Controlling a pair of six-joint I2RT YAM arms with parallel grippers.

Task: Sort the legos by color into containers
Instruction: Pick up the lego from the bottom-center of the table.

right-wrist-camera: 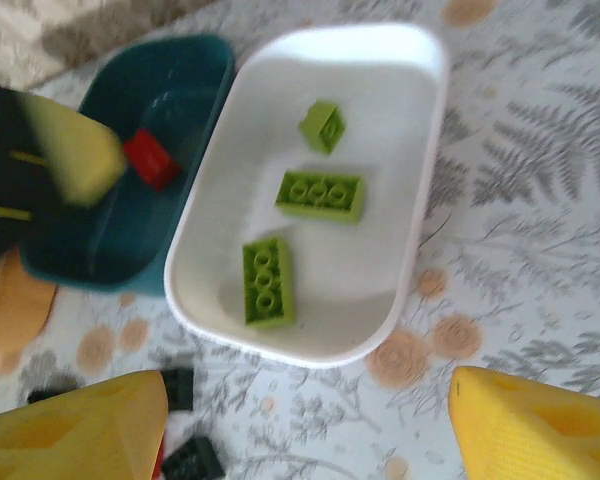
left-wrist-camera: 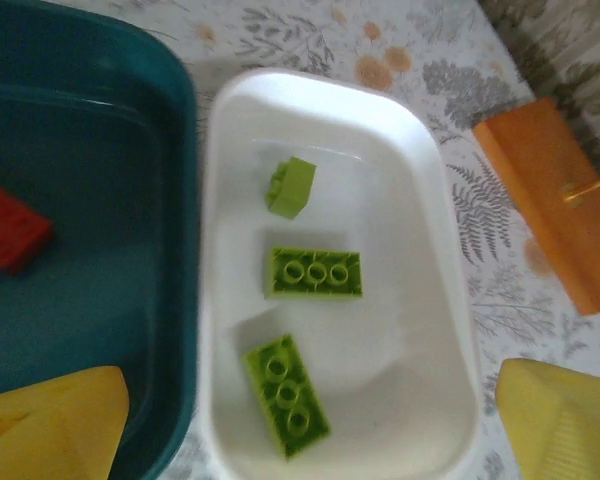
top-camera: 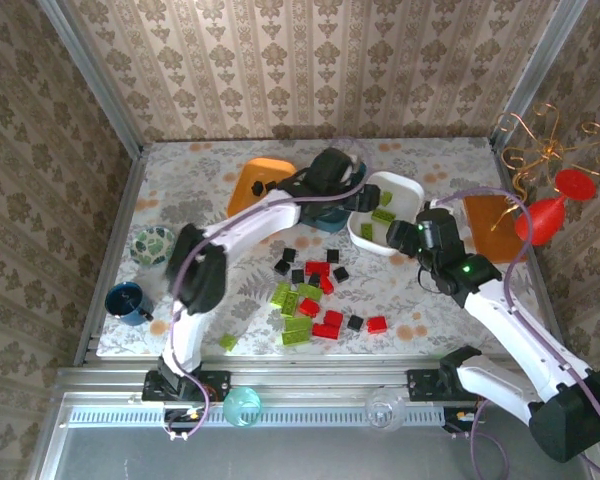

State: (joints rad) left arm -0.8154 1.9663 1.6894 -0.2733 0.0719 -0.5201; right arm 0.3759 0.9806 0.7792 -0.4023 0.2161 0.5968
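Note:
The robot will bring its open right gripper back and down onto the red lego (top-camera: 377,325) farthest to the right on the table, since that lego lies apart from the mid-table pile.
Three lime-green legos (left-wrist-camera: 314,272) lie in the white container (left-wrist-camera: 435,250), with a red lego (left-wrist-camera: 10,236) in the dark teal container (left-wrist-camera: 80,150) beside it. My left gripper (left-wrist-camera: 310,430) hangs open above the white container's near end, nothing between its fingers (left-wrist-camera: 50,425). A little nearer, my right gripper (right-wrist-camera: 305,430) is open over the tabletop by the white container (right-wrist-camera: 420,150), with black legos (right-wrist-camera: 175,386) by its left finger. The orange container (top-camera: 255,182) sits at the back left. Loose red, black and green legos (top-camera: 310,295) are scattered mid-table.
A patterned glass bowl (top-camera: 153,245) and a blue cup (top-camera: 128,300) stand at the left edge. An orange block (top-camera: 490,225) and a red vase (top-camera: 550,215) with wire decoration sit at the right. One green lego (top-camera: 227,342) lies near the front edge.

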